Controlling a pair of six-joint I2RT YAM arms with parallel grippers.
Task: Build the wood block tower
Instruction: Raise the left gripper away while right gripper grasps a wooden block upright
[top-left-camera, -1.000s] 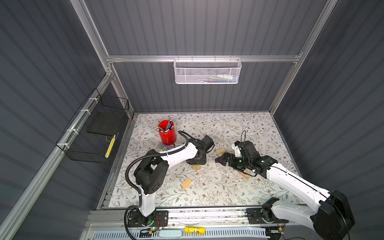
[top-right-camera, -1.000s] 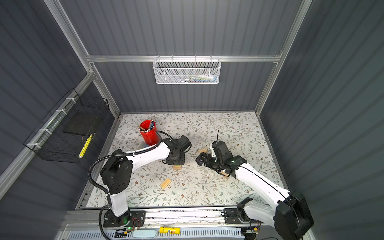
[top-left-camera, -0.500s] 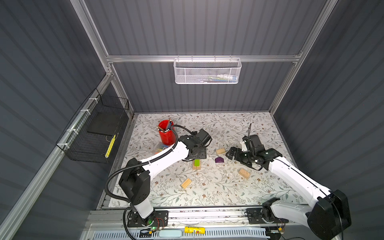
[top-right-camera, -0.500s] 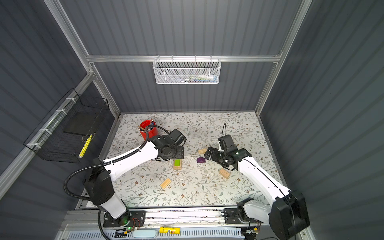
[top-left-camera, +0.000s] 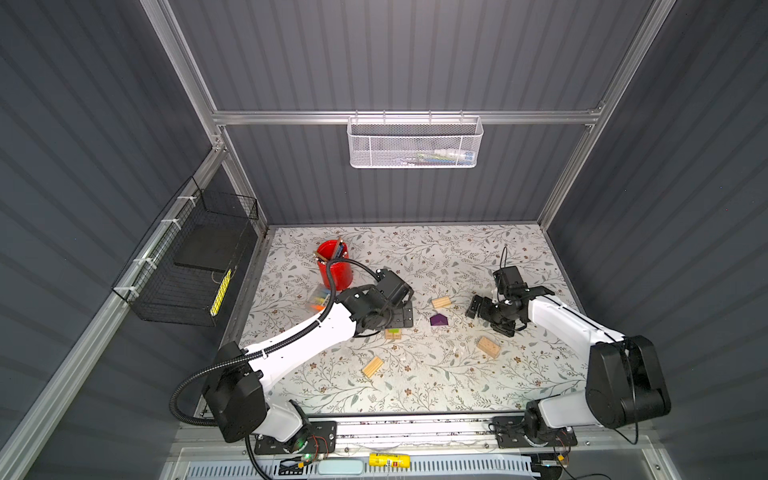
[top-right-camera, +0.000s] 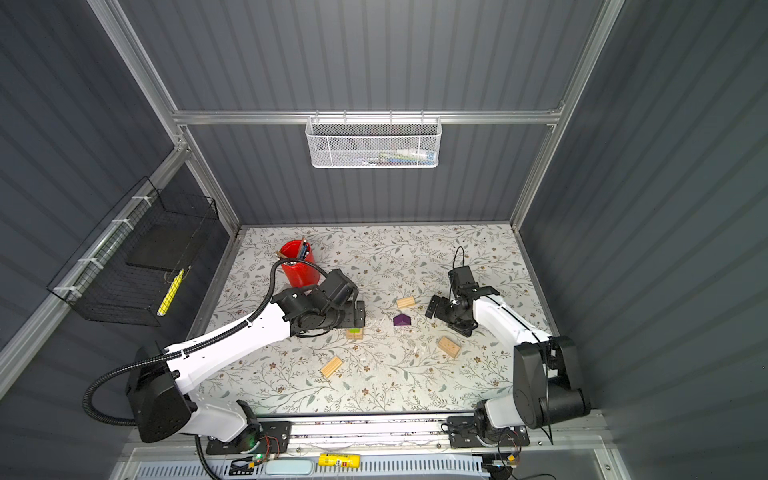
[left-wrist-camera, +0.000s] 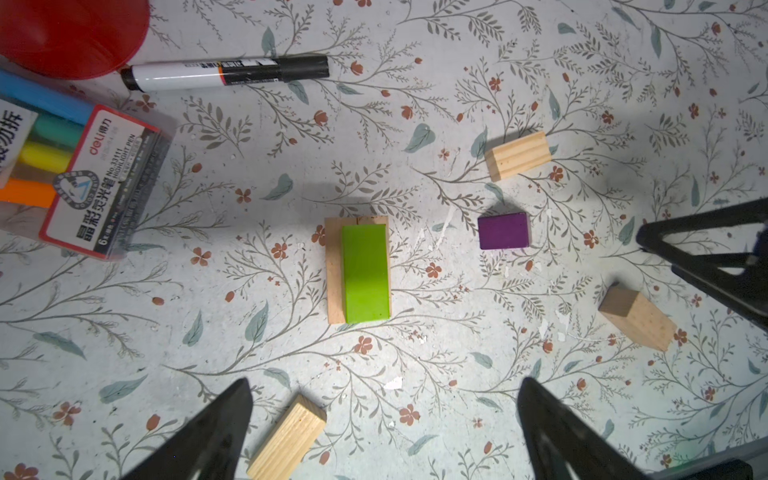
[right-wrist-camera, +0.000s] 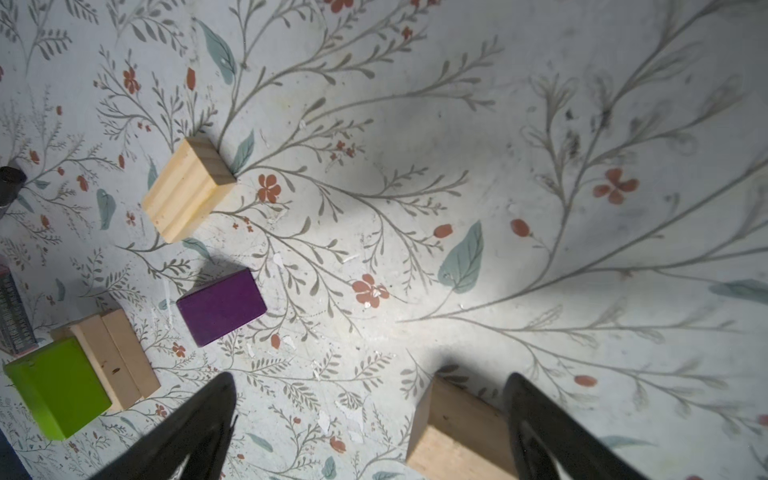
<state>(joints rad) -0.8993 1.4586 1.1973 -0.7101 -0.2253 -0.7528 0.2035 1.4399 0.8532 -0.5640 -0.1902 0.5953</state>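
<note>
My right gripper draws back next, turns to match the long sides of the pale wood block (top-left-camera: 488, 346) (right-wrist-camera: 465, 436) and moves down over it, since it lies angled below, nearer the base.
The tower (top-left-camera: 393, 333) (top-right-camera: 354, 333) is a low stack of pale wood bricks (right-wrist-camera: 112, 357) with a lime-green block (left-wrist-camera: 365, 272) lying on top, slightly off-centre. My left gripper (left-wrist-camera: 384, 386) hangs open above it (top-left-camera: 400, 314) and holds nothing. To the stack's right a purple block (top-left-camera: 439, 320) (left-wrist-camera: 503, 231) (right-wrist-camera: 221, 300) lies on the mat. Loose wood blocks lie around: a grooved one (top-left-camera: 441, 302) (right-wrist-camera: 188, 189), a front grooved one (top-left-camera: 372, 367) (left-wrist-camera: 286, 440), and a plain one. My right gripper (right-wrist-camera: 370, 380) (top-left-camera: 489, 320) is open near the plain one.
A red pen cup (top-left-camera: 334, 270) stands at the back left, with a packet of highlighters (left-wrist-camera: 75, 178) and a black-and-white marker (left-wrist-camera: 224, 72) beside it. A white mesh basket (top-left-camera: 415, 143) hangs on the back wall. A black wire basket (top-left-camera: 195, 266) hangs on the left wall.
My left gripper opened and lifted off the green block, which stays on the stack. The right arm drew back to the right, away from the purple block lying on the mat.
</note>
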